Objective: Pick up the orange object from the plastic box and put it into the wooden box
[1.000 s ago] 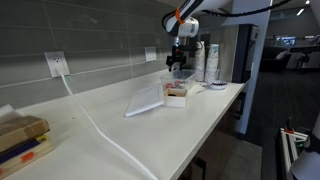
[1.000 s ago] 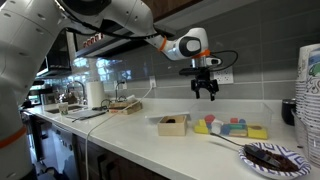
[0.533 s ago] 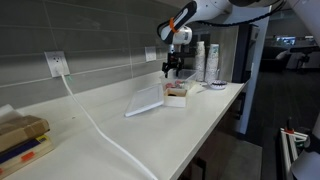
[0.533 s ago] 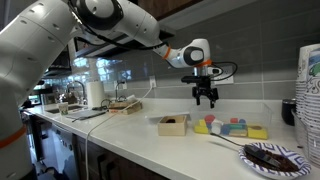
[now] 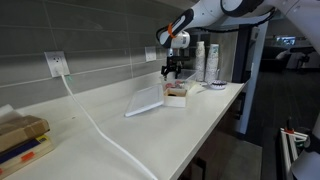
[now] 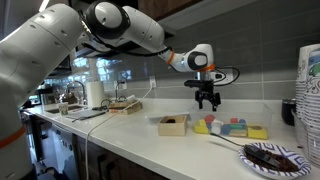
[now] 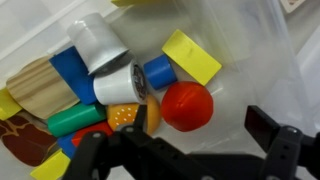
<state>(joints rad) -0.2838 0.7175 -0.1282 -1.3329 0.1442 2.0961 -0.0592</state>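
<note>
I should next move my gripper down into the clear plastic box, with its open fingers going around the round orange-red object (image 7: 187, 106), because that piece is below the gap between them.
The clear plastic box (image 6: 232, 129) holds several coloured toy pieces; in the wrist view its wall (image 7: 262, 50) shows. A round orange-red object (image 7: 187, 106) lies in it beside a yellow block (image 7: 192, 56) and a smaller orange dotted piece (image 7: 124, 116). My gripper (image 7: 180, 140) is open and empty, hovering just above the box with the round object between and slightly ahead of its fingers. It also shows in both exterior views (image 6: 208, 100) (image 5: 175, 70). The pale wooden box (image 6: 172, 124) (image 5: 177, 94) stands beside the plastic box on the white counter.
A flat clear plastic sheet (image 5: 147, 98) leans next to the wooden box. A plate of dark food (image 6: 270, 157) sits near the counter's front edge. Stacked cups (image 5: 205, 60) stand behind the boxes. A white cable (image 5: 100, 130) and a tan striped stack (image 5: 20, 140) lie farther along.
My gripper has come down towards the plastic box, still open. The boxes and toys have not moved.
</note>
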